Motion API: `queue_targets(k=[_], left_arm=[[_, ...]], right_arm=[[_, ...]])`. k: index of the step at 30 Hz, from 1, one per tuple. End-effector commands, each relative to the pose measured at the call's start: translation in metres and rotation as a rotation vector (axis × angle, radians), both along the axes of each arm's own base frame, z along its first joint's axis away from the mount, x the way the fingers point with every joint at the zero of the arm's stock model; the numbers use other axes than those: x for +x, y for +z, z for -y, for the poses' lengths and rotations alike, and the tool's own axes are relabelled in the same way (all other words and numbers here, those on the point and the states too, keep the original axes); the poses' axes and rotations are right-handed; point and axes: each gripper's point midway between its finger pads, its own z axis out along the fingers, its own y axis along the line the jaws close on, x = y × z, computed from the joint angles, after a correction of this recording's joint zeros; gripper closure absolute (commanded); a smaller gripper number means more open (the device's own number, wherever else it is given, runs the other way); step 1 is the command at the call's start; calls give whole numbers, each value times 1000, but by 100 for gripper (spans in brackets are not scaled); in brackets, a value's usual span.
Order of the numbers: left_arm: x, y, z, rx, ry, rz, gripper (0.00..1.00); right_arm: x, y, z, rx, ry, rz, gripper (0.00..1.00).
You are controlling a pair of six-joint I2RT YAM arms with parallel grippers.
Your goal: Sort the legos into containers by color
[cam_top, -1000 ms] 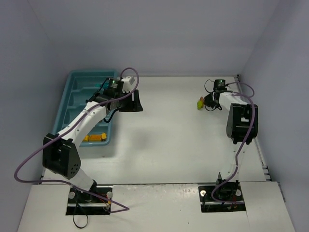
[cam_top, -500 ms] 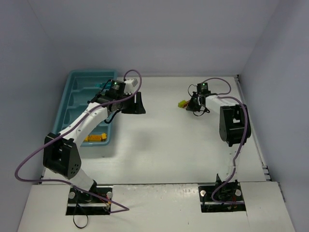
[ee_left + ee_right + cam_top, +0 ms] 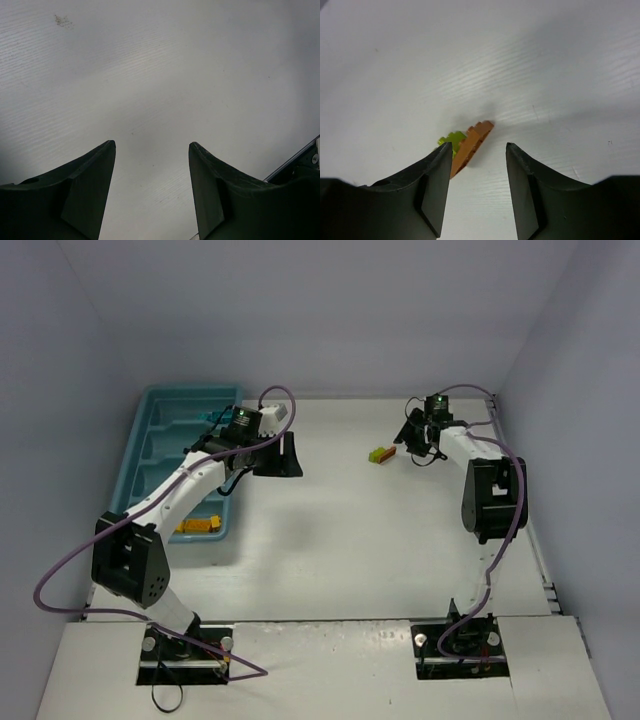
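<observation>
The right gripper will next shift left in the top view and lower onto the brown-orange brick [image 3: 388, 455] [image 3: 472, 145], since that brick sits off-center between the open fingers.
The teal tray [image 3: 150, 440] lies at the far left; orange legos [image 3: 197, 526] sit at its near end and a cyan brick [image 3: 208, 418] shows by its far part. A brown-orange brick [image 3: 472, 145] joined to a lime green brick [image 3: 451, 138] lies on the table; the pair shows in the top view [image 3: 381, 454]. My right gripper [image 3: 479, 145] is open just behind the pair, which it does not hold, and in the top view [image 3: 408, 430] it is to the pair's right. My left gripper [image 3: 151, 143] is open and empty over bare table, right of the tray [image 3: 285, 455].
The white table is walled at the back and on both sides. My left arm [image 3: 185, 485] stretches over the tray's right side and hides part of it. A cable loops above each wrist.
My right gripper moved the lime and brown bricks leftward, let them go on the table, and drew back to the right. My left gripper shifted slightly right.
</observation>
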Motion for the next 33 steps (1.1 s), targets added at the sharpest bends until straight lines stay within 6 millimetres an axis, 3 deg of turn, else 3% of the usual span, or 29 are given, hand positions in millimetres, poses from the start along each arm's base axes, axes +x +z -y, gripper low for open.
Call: queue_targets(k=[1,6,25,30,33], left_arm=[[5,18,9,-34,-27,69,46],[5,17,7,-27,-19,64,46],[2,12,11,-22,-33,56,46],[0,11,12,-19,-34,51,46],[0,13,11,-20,-32,57,46]], right_arm=[[26,51,1,8,-55,112,56],[31,37,-5,49,-81,61,56],[7,-15,-32,100,-66,-90,54],[1,-29,-33,108,-75,-127,61],[-1,-32,-34,98,-71,-129,72]])
